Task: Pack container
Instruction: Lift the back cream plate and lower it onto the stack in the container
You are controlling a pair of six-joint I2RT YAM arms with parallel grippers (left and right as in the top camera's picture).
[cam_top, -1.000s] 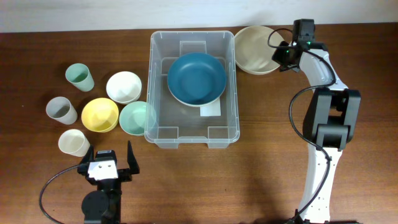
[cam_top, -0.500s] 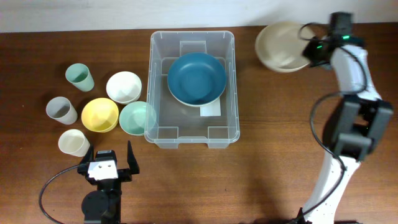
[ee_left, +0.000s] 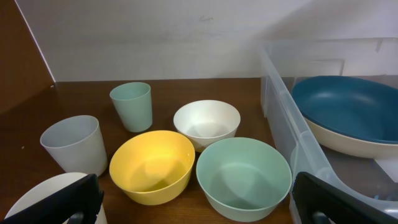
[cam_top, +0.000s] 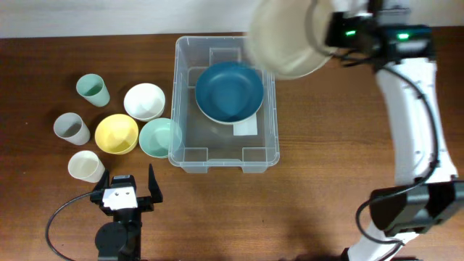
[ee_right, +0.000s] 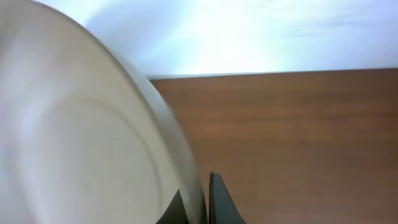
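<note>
My right gripper has the cream bowl. It will next carry the bowl to the left in the overhead view, then down level into the dark blue bowl (cam_top: 230, 92).
The clear plastic container (cam_top: 181, 101) sits mid-table with a dark blue bowl (cam_top: 229, 90) inside; both also show in the left wrist view, the container (ee_left: 292, 143) and the bowl (ee_left: 348, 115). My right gripper (cam_top: 325, 32) is shut on the rim of a large cream bowl (cam_top: 284, 40), held high and tilted above the container's far right corner. In the right wrist view the cream bowl (ee_right: 81, 143) fills the left side, its rim pinched between the fingers (ee_right: 204, 205). My left gripper (cam_top: 125, 190) is open and empty near the front edge.
Left of the container stand a mint bowl (cam_top: 158, 138), a yellow bowl (cam_top: 116, 134), a white bowl (cam_top: 143, 101), a green cup (cam_top: 93, 90), a grey cup (cam_top: 71, 128) and a cream cup (cam_top: 86, 167).
My right gripper lifted the cream bowl from the table's back right, swung it right, then carried it up and left over the container's far right corner. The left arm has not moved.
</note>
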